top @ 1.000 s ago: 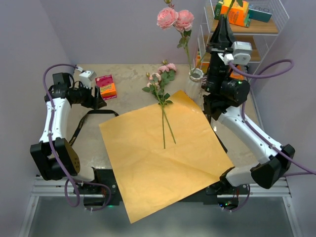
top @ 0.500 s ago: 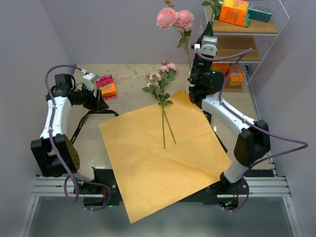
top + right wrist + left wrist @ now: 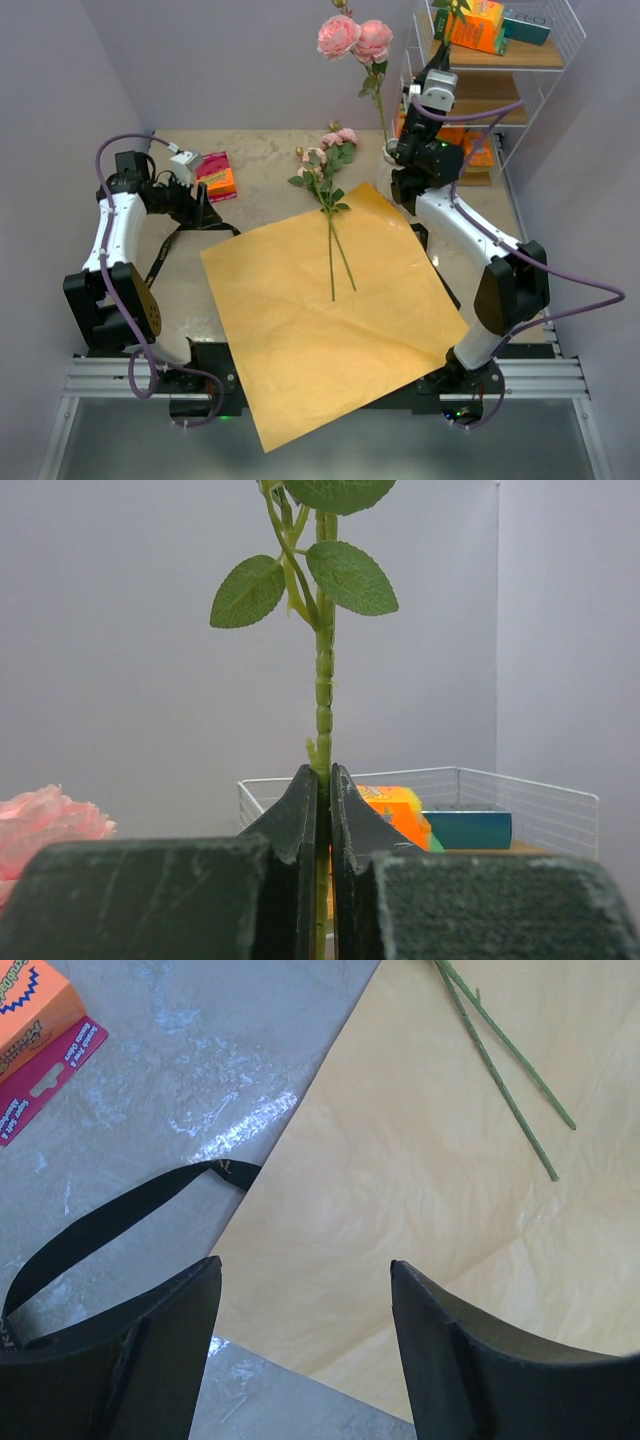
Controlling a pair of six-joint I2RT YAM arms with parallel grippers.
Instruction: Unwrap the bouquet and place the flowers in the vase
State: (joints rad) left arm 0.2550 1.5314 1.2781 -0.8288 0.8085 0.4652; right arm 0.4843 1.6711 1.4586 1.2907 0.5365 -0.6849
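Observation:
Next, my right gripper will descend beside the pink roses to sink the upright green stem into the white vase point(image 3: 390, 153) and release it, since its leaves still stand high.
The orange-tan paper point(image 3: 330, 320) of the bouquet lies unwrapped and flat on the table. Two flowers point(image 3: 335, 250) lie across its far corner, blooms point(image 3: 335, 140) on the table beyond. Two pink roses point(image 3: 355, 38) stand in the white vase point(image 3: 390, 153), which is mostly hidden behind my right arm. My right gripper point(image 3: 440, 62) points toward the back wall beside the vase, shut on an upright green stem point(image 3: 324, 700) with leaves point(image 3: 350, 575) above the gripper point(image 3: 324, 780). My left gripper point(image 3: 200, 205) hangs open over the paper's left corner point(image 3: 300, 1250) and the black ribbon point(image 3: 110, 1220).
An orange and pink box point(image 3: 215, 175) lies at the back left of the table. A white wire shelf point(image 3: 540, 60) with orange boxes point(image 3: 475, 25) stands at the back right, close behind my right gripper. The paper overhangs the table's near edge.
My right arm swung left toward the vase with the stem, then came back a little to the right. The left arm has barely moved.

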